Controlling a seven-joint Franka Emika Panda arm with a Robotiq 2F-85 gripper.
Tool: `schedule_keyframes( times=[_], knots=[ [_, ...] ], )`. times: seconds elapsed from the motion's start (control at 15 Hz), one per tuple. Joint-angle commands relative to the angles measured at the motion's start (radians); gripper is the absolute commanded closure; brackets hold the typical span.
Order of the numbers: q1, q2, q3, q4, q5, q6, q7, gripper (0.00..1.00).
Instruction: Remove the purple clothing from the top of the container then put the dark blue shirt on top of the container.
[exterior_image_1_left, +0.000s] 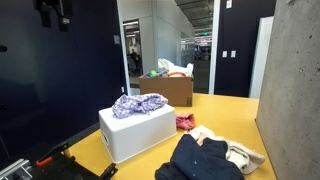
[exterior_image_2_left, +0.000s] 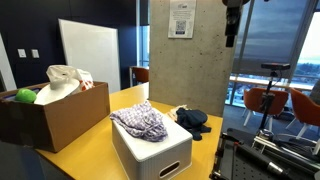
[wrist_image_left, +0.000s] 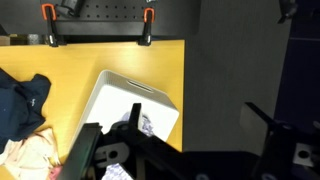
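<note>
The near end of the purple patterned clothing (exterior_image_1_left: 138, 103) lies below and outward of my open fingers. I next need to move my gripper far down and outward onto it.
The purple patterned clothing (exterior_image_1_left: 138, 103) lies crumpled on top of the white container (exterior_image_1_left: 132, 138), which stands on the yellow table; both exterior views show it (exterior_image_2_left: 140, 122). The dark blue shirt (exterior_image_1_left: 200, 160) lies on the table beside the container (exterior_image_2_left: 158, 155), also seen in an exterior view (exterior_image_2_left: 192, 118). My gripper (exterior_image_1_left: 52, 12) hangs high above the table, far from the clothes, and is open and empty. In the wrist view its left finger partly covers the container (wrist_image_left: 125, 95) far below, with the shirt (wrist_image_left: 20, 105) to the left.
A cardboard box (exterior_image_1_left: 178, 92) filled with items stands at the table's far end (exterior_image_2_left: 55, 118). A red cloth (exterior_image_1_left: 185, 122) and a beige cloth (exterior_image_1_left: 245, 155) lie near the shirt. A concrete pillar (exterior_image_2_left: 185, 60) rises beside the table.
</note>
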Motion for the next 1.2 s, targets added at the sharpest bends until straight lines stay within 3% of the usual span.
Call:
schedule_keyframes(
  times=[0.0, 0.47, 0.8, 1.13],
  knots=[
    [-0.045, 0.183, -0.027, 0.004, -0.003, 0.181, -0.049, 0.00],
    [-0.074, 0.571, -0.048, 0.004, 0.046, 0.530, -0.218, 0.00],
    [-0.079, 0.784, 0.036, 0.053, 0.113, 0.757, -0.300, 0.00],
    [-0.079, 0.964, 0.102, 0.145, 0.023, 0.958, -0.273, 0.00]
  ],
)
